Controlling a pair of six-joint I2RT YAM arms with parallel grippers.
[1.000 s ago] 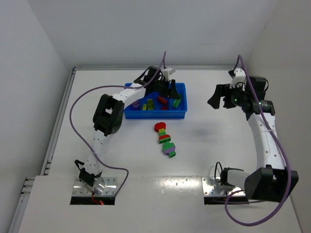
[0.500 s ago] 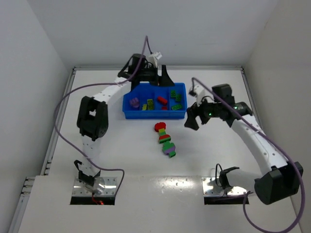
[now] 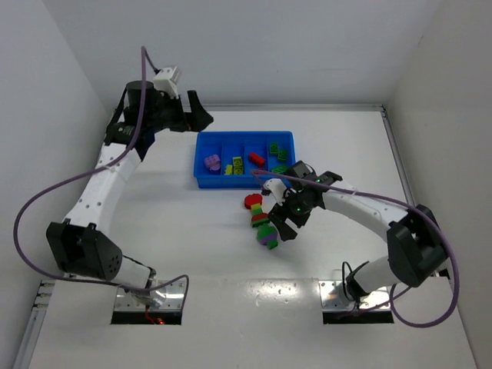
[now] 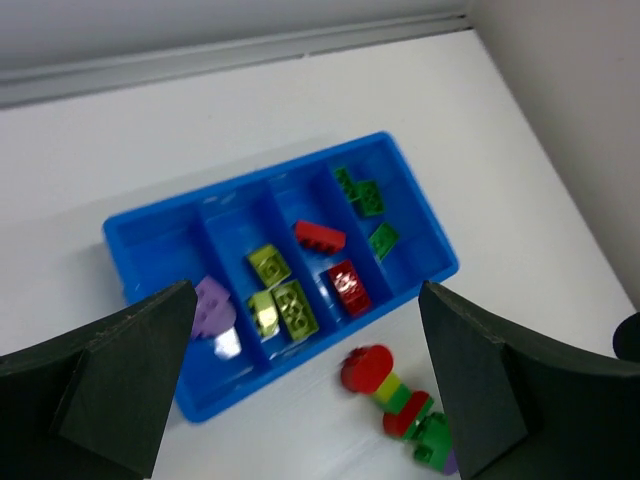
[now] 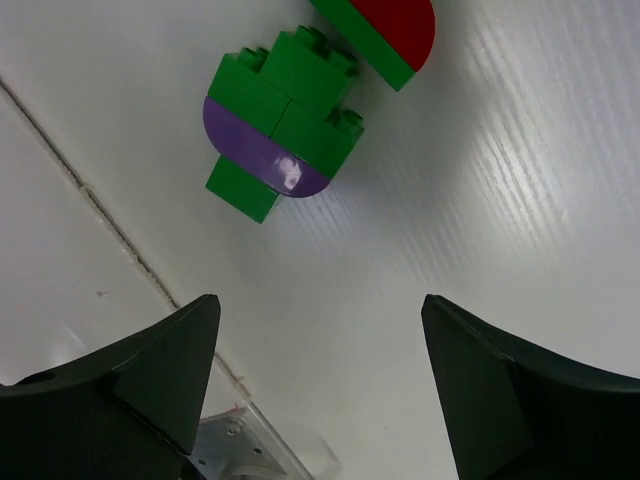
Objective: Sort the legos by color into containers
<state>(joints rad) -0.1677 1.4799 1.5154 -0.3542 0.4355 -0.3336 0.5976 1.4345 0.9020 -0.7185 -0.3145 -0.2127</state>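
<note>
I should next lower my open right gripper left in the top view, around the green bricks of the stack's green and purple end.
The blue tray [image 3: 203, 181] holds sorted legos in its four containers: a purple brick [image 4: 212, 305], yellow-green bricks [image 4: 290, 305], red bricks [image 4: 348, 285] and green bricks [image 4: 357, 190]. Two mixed stacks of legos [image 3: 261, 221] lie on the table in front of the tray, one with a red round end [image 4: 368, 367] and the other green and purple. My left gripper [image 3: 198, 114] hangs open, high above the table behind and left of the tray, holding nothing. Just right of the green and purple stack, my right gripper [image 3: 281, 221] is low over the table, open and empty.
White walls close the table in at the left, back and right. A seam in the tabletop [image 5: 110, 225] runs near the right gripper. The arm bases' metal plates [image 3: 150, 296] sit at the near edge.
My left gripper opened, rose and swung back-left away from the tray. The right arm swept in from the far right and came down beside the green and purple stack.
</note>
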